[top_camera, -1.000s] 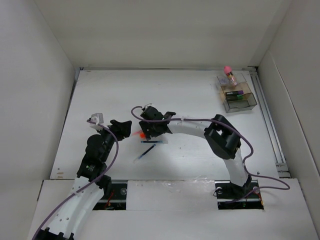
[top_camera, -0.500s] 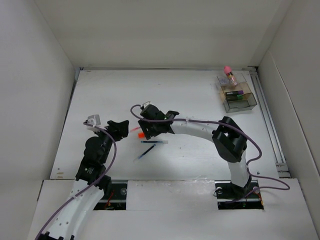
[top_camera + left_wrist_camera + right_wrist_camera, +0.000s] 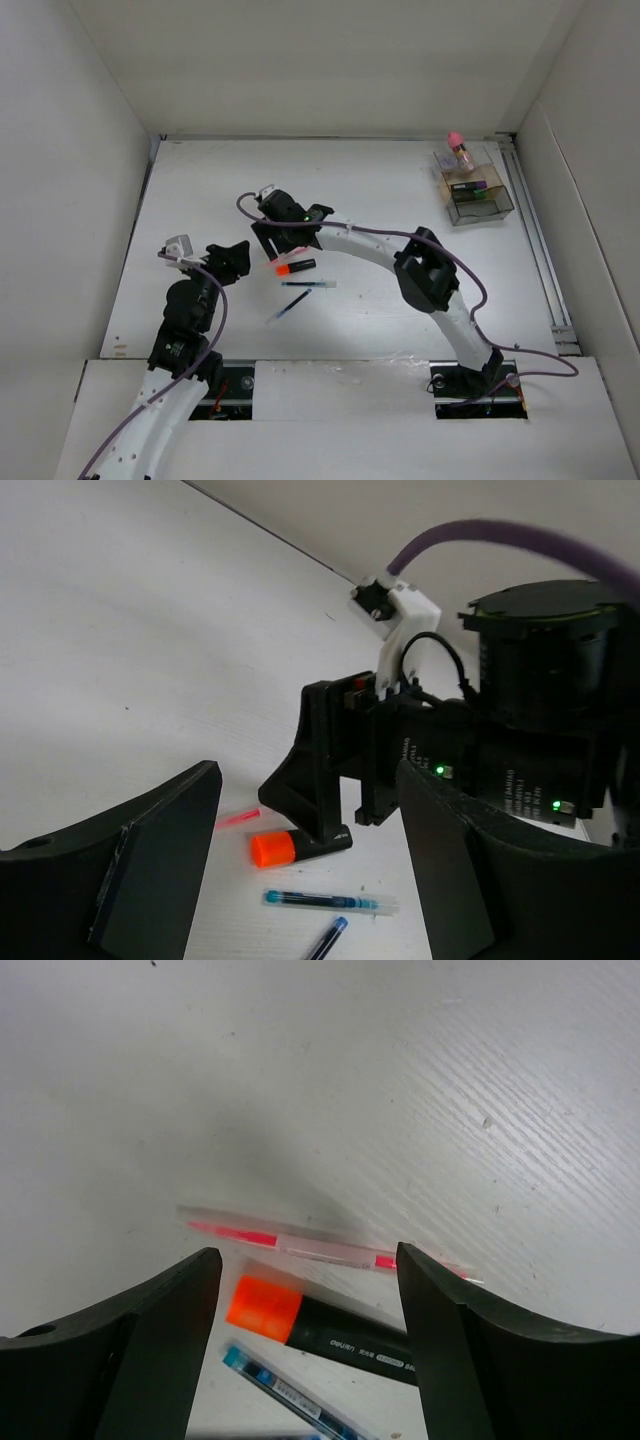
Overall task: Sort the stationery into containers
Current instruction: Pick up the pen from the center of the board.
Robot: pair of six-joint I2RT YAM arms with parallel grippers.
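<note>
I should next lower my open right gripper onto the middle of the clear pink pen, since the pink pen is lying flat on the tabletop below the parted fingers.
The orange-ended black highlighter lies on the table, also in the left wrist view and the right wrist view. My right gripper is open and empty, just above and beyond it, its jaws spanning the highlighter and a clear pink pen. Two dark-blue pens lie just nearer. My left gripper is open and empty to the left, facing them. The smoky-grey organiser stands far right, holding green- and purple-ended highlighters and the pink-topped jar.
White walls enclose the table on the left, back and right. A metal rail runs along the right edge. The right arm arches across the middle of the table, trailing a purple cable.
My right gripper has moved left and farther away, off the orange highlighter, which now lies uncovered. My left gripper has drawn back a little to the left.
</note>
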